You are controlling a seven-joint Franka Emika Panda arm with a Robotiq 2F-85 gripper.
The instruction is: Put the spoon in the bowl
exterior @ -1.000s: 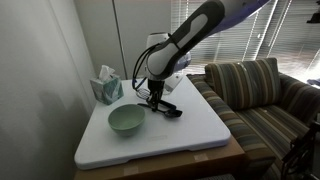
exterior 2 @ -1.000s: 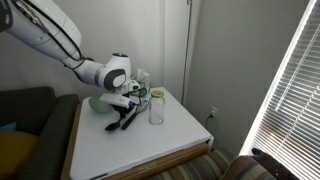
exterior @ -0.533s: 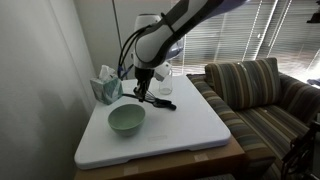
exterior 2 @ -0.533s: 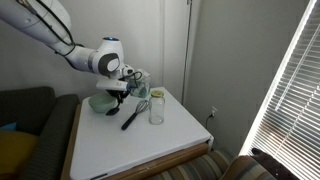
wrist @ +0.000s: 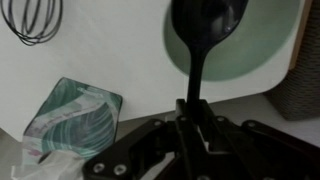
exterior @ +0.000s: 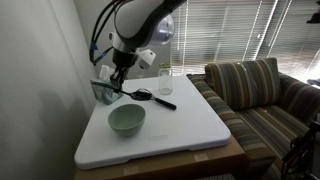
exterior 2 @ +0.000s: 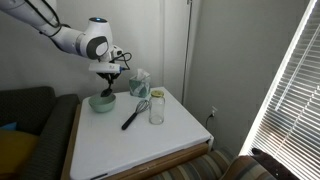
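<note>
The spoon's head hangs above the bowl's rim, and the bowl's inside lies below my gripper. Next I need to lower my gripper until the spoon's head is in the mint-green bowl, and let go of the spoon's handle.
My gripper [exterior: 117, 78] is shut on the handle of the slim black spoon [wrist: 205, 30] and holds it slanted in the air. In the wrist view the spoon's head lies over the pale mint-green bowl [wrist: 270, 50]. In both exterior views the bowl [exterior: 126, 120] [exterior 2: 101, 103] sits on the white table top, just below the gripper [exterior 2: 107, 74]. The spoon [exterior 2: 108, 88] hangs a little above the bowl's rim and is not touching it.
A wire whisk with a black handle [exterior: 152, 97] [exterior 2: 133, 113] [wrist: 35, 20] lies on the table beside the bowl. A clear glass jar [exterior: 165, 84] [exterior 2: 156, 107] stands behind it. A teal tissue pack [wrist: 75, 120] [exterior 2: 139, 83] sits near the wall. A striped sofa [exterior: 255, 90] stands beside the table.
The gripper has risen from the table with the spoon and moved across to above the bowl. The whisk stayed on the table.
</note>
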